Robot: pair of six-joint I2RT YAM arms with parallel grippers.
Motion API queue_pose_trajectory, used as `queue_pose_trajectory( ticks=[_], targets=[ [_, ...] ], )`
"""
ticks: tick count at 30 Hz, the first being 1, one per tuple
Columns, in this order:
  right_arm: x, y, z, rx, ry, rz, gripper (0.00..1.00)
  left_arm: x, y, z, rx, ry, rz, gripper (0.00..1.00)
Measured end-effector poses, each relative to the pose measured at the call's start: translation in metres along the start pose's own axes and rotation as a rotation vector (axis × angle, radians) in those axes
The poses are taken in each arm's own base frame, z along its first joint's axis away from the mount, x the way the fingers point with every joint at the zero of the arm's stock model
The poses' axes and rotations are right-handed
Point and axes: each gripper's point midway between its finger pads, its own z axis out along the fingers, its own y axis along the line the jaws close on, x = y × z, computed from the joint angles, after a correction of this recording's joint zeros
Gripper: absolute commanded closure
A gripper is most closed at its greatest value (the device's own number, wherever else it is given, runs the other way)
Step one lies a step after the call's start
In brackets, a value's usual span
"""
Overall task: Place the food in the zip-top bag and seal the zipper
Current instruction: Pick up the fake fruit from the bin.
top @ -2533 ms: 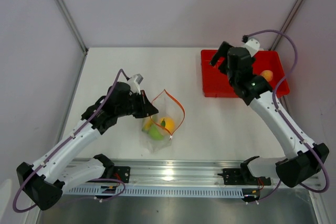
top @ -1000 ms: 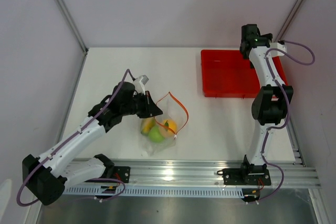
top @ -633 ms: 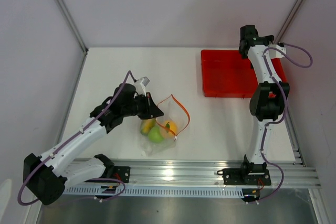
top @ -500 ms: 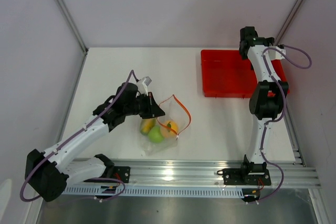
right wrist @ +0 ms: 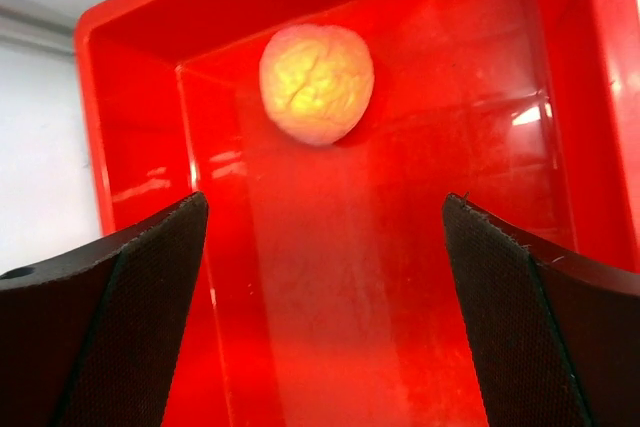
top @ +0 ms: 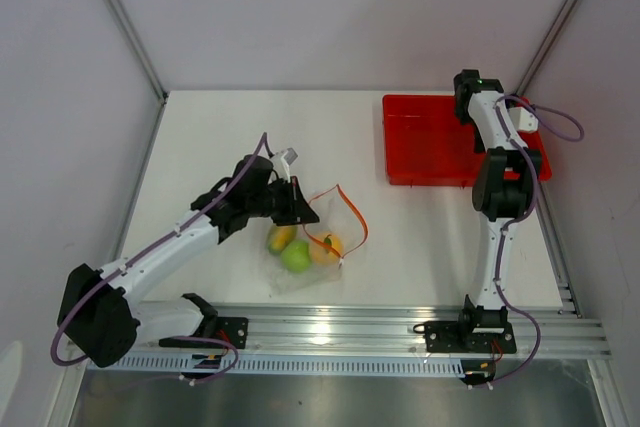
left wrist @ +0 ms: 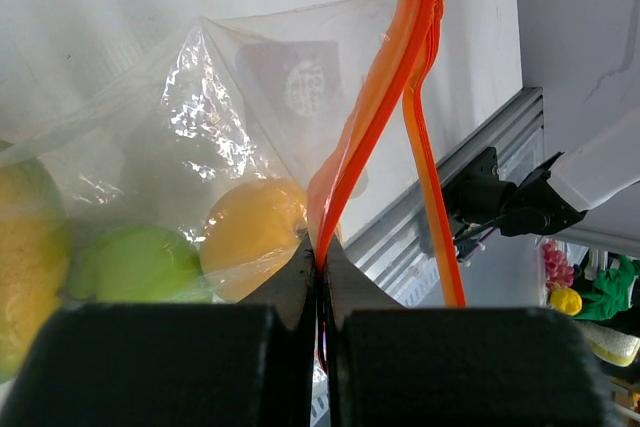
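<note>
My right gripper should next move down into the red tray (right wrist: 400,277) with its open fingers on both sides of the orange-yellow fruit there, because the fruit is still below and beyond the fingers.
The clear zip-top bag (top: 312,252) lies on the table and holds a mango (top: 281,237), a green apple (top: 296,258) and an orange-yellow fruit (top: 325,247). Its orange zipper (top: 347,215) stands up in an open loop. My left gripper (top: 293,203) is shut on the zipper (left wrist: 372,112) at the mouth's left end, jaws pressed together on the strip (left wrist: 320,253). Through the plastic show the orange-yellow fruit (left wrist: 254,237) and the apple (left wrist: 140,263). My right gripper (right wrist: 322,203) hangs open over the red tray (right wrist: 400,277), where another orange-yellow fruit (right wrist: 317,82) lies beyond the fingertips.
The red tray (top: 425,142) sits at the back right, with the right arm (top: 497,162) folded upright over its right half. A metal rail (top: 330,332) runs along the near edge. Walls stand close on the left, back and right.
My left gripper has carried the zipper end a little rightward, drawing the bag's mouth with it. The right arm has swung up and folded upright over the tray's far right part.
</note>
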Motion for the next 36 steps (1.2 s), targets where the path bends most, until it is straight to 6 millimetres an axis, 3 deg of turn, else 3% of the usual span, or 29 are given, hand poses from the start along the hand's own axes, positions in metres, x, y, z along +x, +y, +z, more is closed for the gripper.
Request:
queue_pose_trajectory(
  ticks=[8, 16, 24, 36],
  targets=[
    [-0.007, -0.010, 0.027, 0.057, -0.033, -0.004, 0.01, 0.002, 0.003, 0.010, -0.001, 0.026, -0.019, 1.00],
    [0.005, -0.015, 0.041, 0.068, -0.046, -0.040, 0.01, -0.002, 0.000, 0.013, 0.009, 0.032, -0.020, 0.99],
    [0.010, -0.008, 0.051, 0.052, -0.061, -0.051, 0.03, -0.003, -0.001, 0.015, 0.009, 0.034, -0.027, 0.99],
    [0.014, -0.005, 0.083, 0.052, -0.101, -0.075, 0.04, -0.001, 0.004, 0.026, -0.002, 0.061, -0.047, 0.99]
  ],
)
